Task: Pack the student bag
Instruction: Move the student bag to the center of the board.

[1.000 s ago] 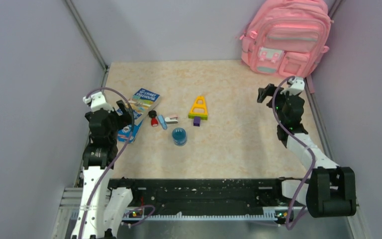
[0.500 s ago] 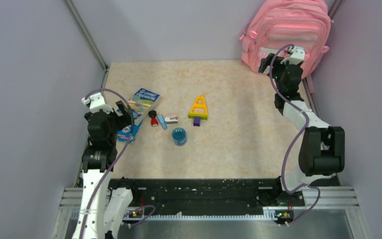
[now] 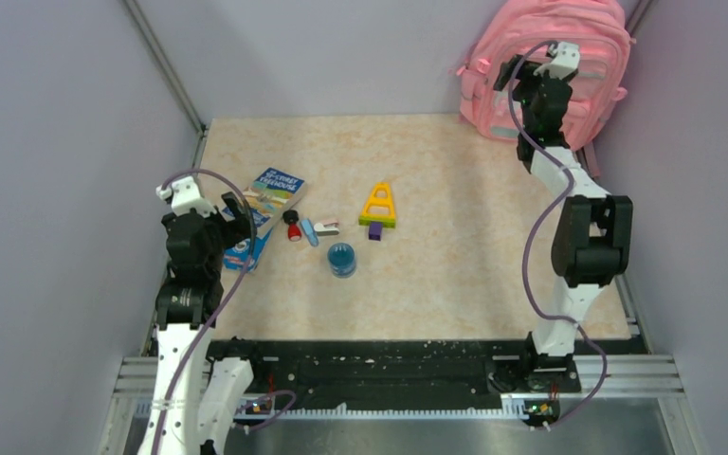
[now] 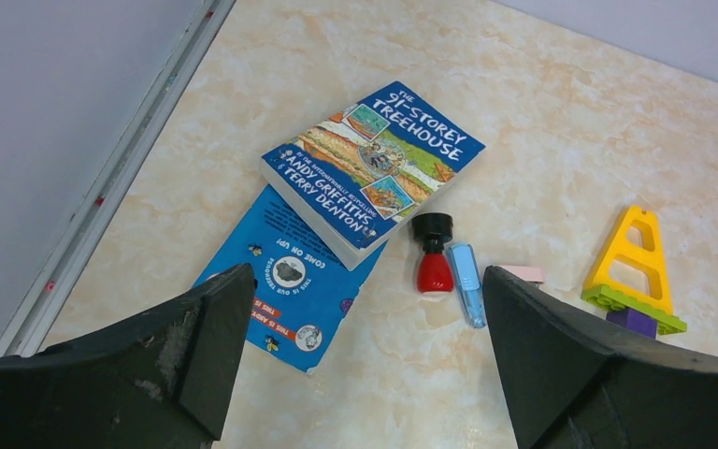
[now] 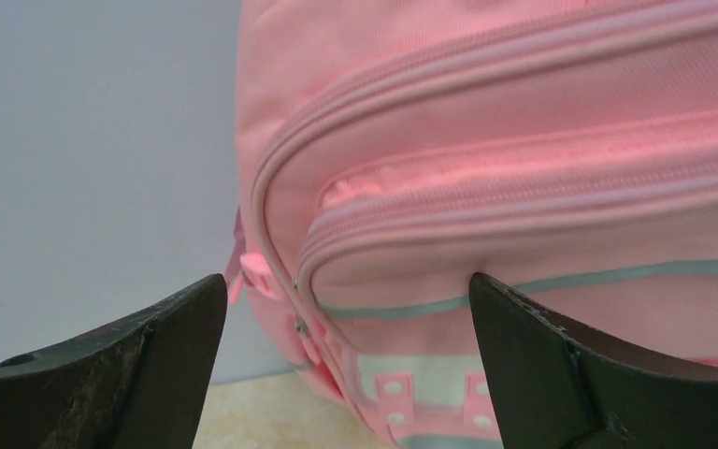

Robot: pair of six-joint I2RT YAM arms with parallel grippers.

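Observation:
The side fold of the student bag's mint-trimmed front pocket [image 5: 322,286] shows, rounded, between my right gripper's open fingers, so the gripper reaches outward and closes on it next.
The student bag [image 3: 592,38] is a large pink backpack standing upright in the far right corner against the wall. My right gripper [image 3: 512,72] is raised in front of its left side, open and holding nothing. In the right wrist view the student bag [image 5: 524,140] fills the right two thirds of the frame with its zips shut, and the front pocket's edge [image 5: 299,325] lies between the open right gripper [image 5: 348,285] fingers. My left gripper [image 3: 237,210] hovers open at the table's left over a paperback book [image 4: 374,164] and a blue booklet [image 4: 280,290]; in its wrist view the left gripper [image 4: 366,281] is empty.
Beside the book lie a red bottle with a black cap [image 4: 433,253], a blue pen-like item [image 4: 467,283], a pink eraser [image 4: 524,273] and a yellow triangular brick [image 4: 636,262] on green and purple bricks. A blue round object [image 3: 341,258] sits nearer. Walls close in both sides.
My right arm has stretched from the table's right side up and back to the bag's front. The left arm and the table items have not moved.

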